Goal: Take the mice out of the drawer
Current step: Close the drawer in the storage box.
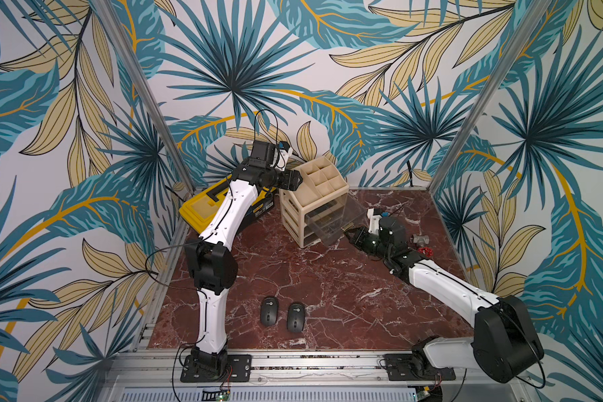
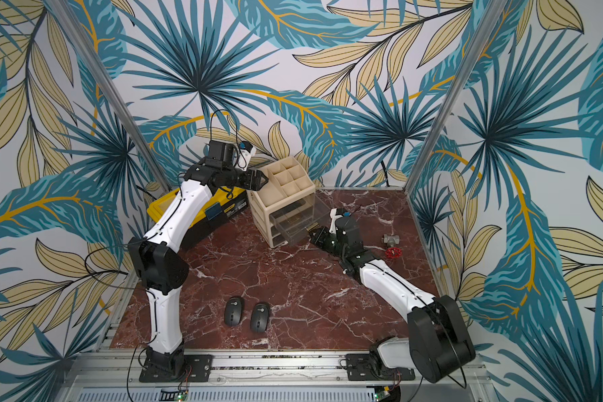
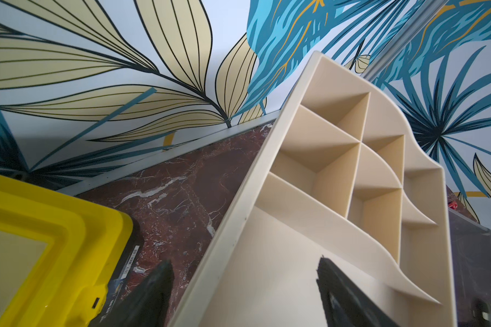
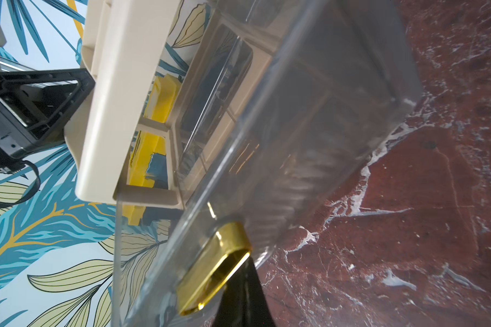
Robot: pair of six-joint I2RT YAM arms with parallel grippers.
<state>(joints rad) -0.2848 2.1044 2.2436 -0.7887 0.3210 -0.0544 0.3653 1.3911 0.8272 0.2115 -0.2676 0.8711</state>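
Note:
Both mice are on the tabletop, so my right gripper will push the clear drawer by its gold handle [image 4: 216, 266] into the beige unit's open slot and let go of it.
Two dark grey mice [image 1: 269, 310] [image 1: 296, 317] lie side by side on the marble table near its front edge, in both top views [image 2: 233, 311] [image 2: 260, 317]. The beige drawer unit [image 1: 293, 209] stands at the back. Its clear drawer [image 1: 328, 222] is pulled out toward the right arm, and I make out no mouse through its walls. My right gripper [image 4: 238, 271] is shut on the drawer's gold handle [image 4: 216, 266]. My left gripper [image 3: 244, 271] is open. Its fingers [image 3: 159, 283] straddle the unit's top left edge [image 3: 238, 220], one outside the wall and one over the sloped top.
A yellow and black toolbox [image 1: 197, 209] sits behind the left arm, close to the unit's left side. A metal valve with a red handwheel [image 1: 422, 243] lies right of the right wrist. Patterned walls close in the back and both sides.

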